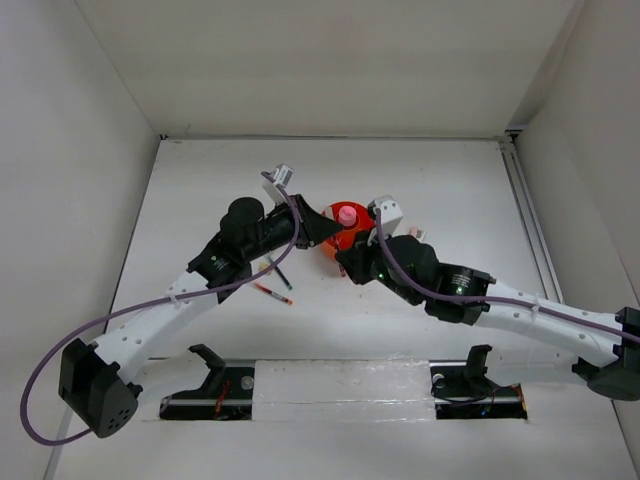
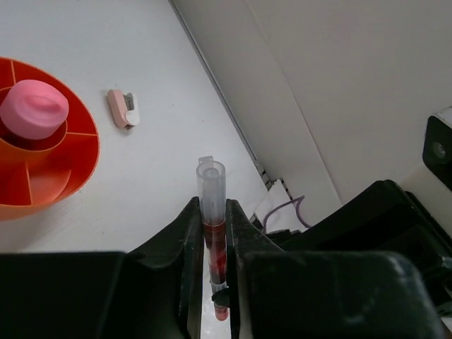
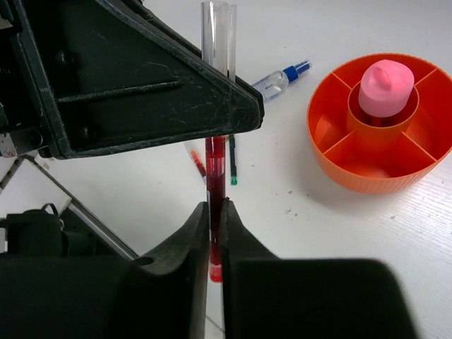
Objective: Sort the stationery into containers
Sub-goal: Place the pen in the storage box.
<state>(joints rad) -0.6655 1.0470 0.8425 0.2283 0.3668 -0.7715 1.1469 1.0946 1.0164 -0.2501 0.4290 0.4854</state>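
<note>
The organiser's central cup holds the pink tube, so the robot's left gripper should next move outward, lower the pen inside the organiser's far section point(image 1: 352, 207), outward and below, and release it.
Both grippers grip one red pen with a clear cap point(image 3: 215, 159) and hold it above the table beside the orange organiser point(image 3: 381, 176). My right gripper point(image 3: 214, 212) is shut on its lower red barrel. My left gripper point(image 2: 212, 215) is shut on it just below the clear cap point(image 2: 211, 183). The pink tube point(image 3: 385, 86) stands in the organiser's central cup. From above, the two grippers point(image 1: 325, 228) point(image 1: 347, 262) meet at the organiser's point(image 1: 340, 243) near-left side. The outer compartments that show hold nothing.
A clear blue-capped bottle point(image 3: 282, 78), another red pen point(image 3: 197, 162) and a dark pen with a green tip point(image 3: 232, 159) lie on the table left of the organiser. A pink and white pencil sharpener point(image 2: 123, 108) lies right of the organiser point(image 2: 85, 152). White walls close three sides.
</note>
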